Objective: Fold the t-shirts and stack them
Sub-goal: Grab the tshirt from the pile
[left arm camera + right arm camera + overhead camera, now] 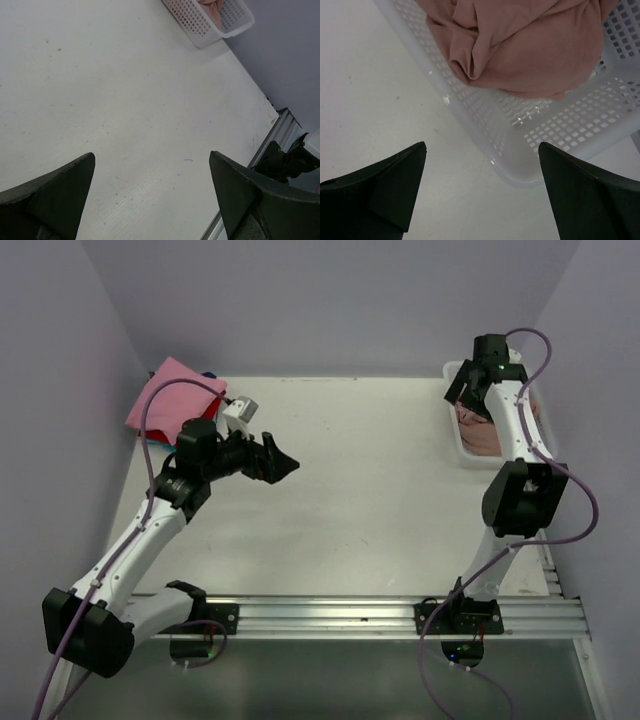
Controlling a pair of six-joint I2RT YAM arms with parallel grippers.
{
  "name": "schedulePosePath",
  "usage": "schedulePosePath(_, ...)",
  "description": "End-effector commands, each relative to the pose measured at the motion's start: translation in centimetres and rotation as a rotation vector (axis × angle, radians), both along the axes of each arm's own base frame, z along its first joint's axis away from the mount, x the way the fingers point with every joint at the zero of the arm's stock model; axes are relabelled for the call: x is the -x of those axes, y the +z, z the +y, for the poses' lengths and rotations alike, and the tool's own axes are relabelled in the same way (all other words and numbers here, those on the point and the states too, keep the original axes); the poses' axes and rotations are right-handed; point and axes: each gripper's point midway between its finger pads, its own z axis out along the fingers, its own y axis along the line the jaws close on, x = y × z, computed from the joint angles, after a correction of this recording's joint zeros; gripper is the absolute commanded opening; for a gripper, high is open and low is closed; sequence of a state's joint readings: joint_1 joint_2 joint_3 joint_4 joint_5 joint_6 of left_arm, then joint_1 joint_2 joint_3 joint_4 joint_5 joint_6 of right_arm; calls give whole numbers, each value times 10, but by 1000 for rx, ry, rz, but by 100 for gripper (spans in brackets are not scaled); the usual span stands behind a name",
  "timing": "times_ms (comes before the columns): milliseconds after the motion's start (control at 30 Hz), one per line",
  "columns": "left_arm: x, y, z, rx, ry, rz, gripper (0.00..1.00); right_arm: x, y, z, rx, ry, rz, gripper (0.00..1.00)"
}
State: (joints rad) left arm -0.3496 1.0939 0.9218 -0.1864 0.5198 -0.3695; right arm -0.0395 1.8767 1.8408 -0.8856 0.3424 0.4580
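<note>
The robot's right gripper needs to move down and outward into the basket next, onto the dusty-pink t-shirt's crumpled edge (471, 427) (466, 52), because that edge lies below and outward of the open right gripper.
A crumpled dusty-pink t-shirt (520, 45) lies inside the white lattice basket (545, 130) at the table's far right. It also shows as the dusty-pink t-shirt (482, 432) in the basket (463, 448) from above. Folded t-shirts (170, 392) are stacked at the far left corner, bright pink on top, with red and blue edges peeking out. My right gripper (468, 398) hovers open over the basket's near corner; the right gripper (482, 144) holds nothing. My left gripper (285, 465) is open above bare table, right of the stack; the left gripper (152, 154) is empty.
Lilac walls close in the white table (360, 500) on three sides. A metal rail (350, 615) with both arm bases runs along the near edge. In the left wrist view the basket (210, 22) is far off, and the right arm's base (287, 160) shows at the table edge.
</note>
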Motion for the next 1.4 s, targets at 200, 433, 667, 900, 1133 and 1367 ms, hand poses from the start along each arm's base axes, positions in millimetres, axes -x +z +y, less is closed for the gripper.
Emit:
schedulePosePath(200, 10, -3, 28, -17, 68, -11, 100, -46, -45, -52, -133, -155, 71, 99)
schedulePosePath(433, 14, -6, 34, -19, 84, 0, 100, -64, -91, -47, -283, -126, 113, 95)
schedulePosePath(667, 15, -12, 35, -11, 84, 24, 100, -81, -97, -13, -465, -14, 28, 10)
schedulePosePath(900, 18, -11, 34, 5, 78, 18, 100, -85, -18, 2, -464, 126, -214, 0)
schedulePosePath(1133, 20, -8, 31, 26, 63, 8, 100, -58, 138, 15, -349, 288, -627, 0)
schedulePosePath(1367, 20, -8, 29, 43, 56, 3, 100, 2, 261, 69, -375, 600, -886, 0)
